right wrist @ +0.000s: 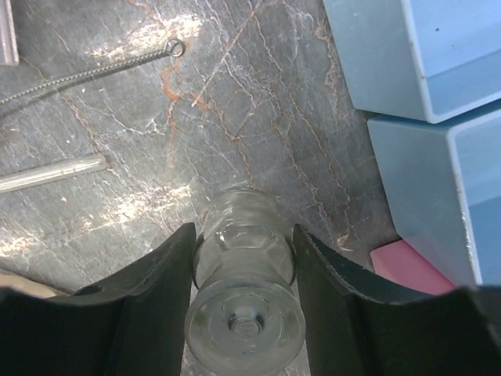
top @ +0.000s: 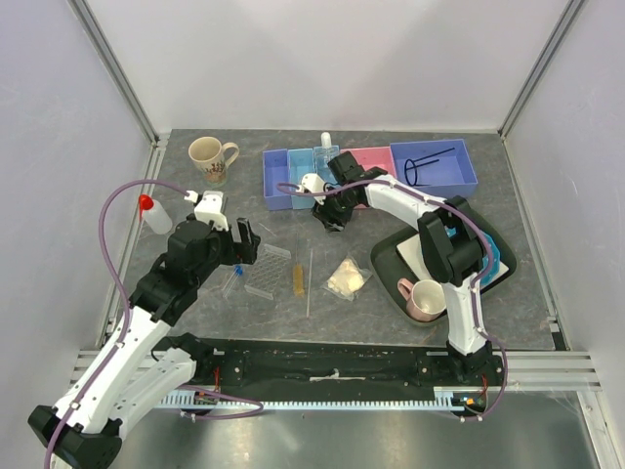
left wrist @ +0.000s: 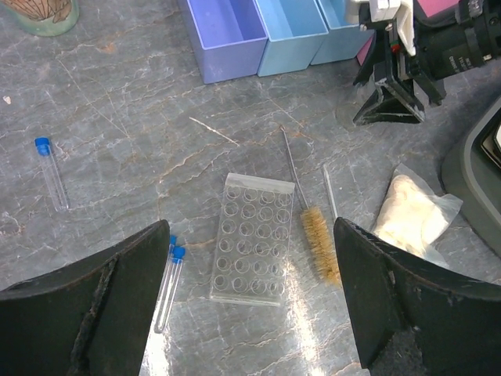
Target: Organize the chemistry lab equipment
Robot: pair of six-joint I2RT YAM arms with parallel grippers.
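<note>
The right gripper lifts the bottle outward next, then brings it down into the pink bin's far end (top: 372,158).
My right gripper (right wrist: 244,232) stands over the table in front of the bins, its jaws pressed against both sides of a small clear glass bottle (right wrist: 246,286); from above the gripper (top: 330,217) hides it. My left gripper (left wrist: 250,225) hangs open above the clear rack (left wrist: 252,239), holding nothing. Two blue-capped tubes (left wrist: 171,278) lie left of the rack and a third tube (left wrist: 51,168) farther left. An amber brush (left wrist: 319,243), a thin rod (left wrist: 330,192) and a whitish bag (left wrist: 411,215) lie to its right. A red-capped squeeze bottle (top: 151,213) stands at far left.
A row of blue and pink bins (top: 293,174) lines the back; the right one holds a black wire ring (top: 425,168), and a white-capped bottle (top: 325,147) stands in a light blue one. A beige mug (top: 210,156) is back left. A pink mug (top: 425,298) sits in the dark tray (top: 391,264).
</note>
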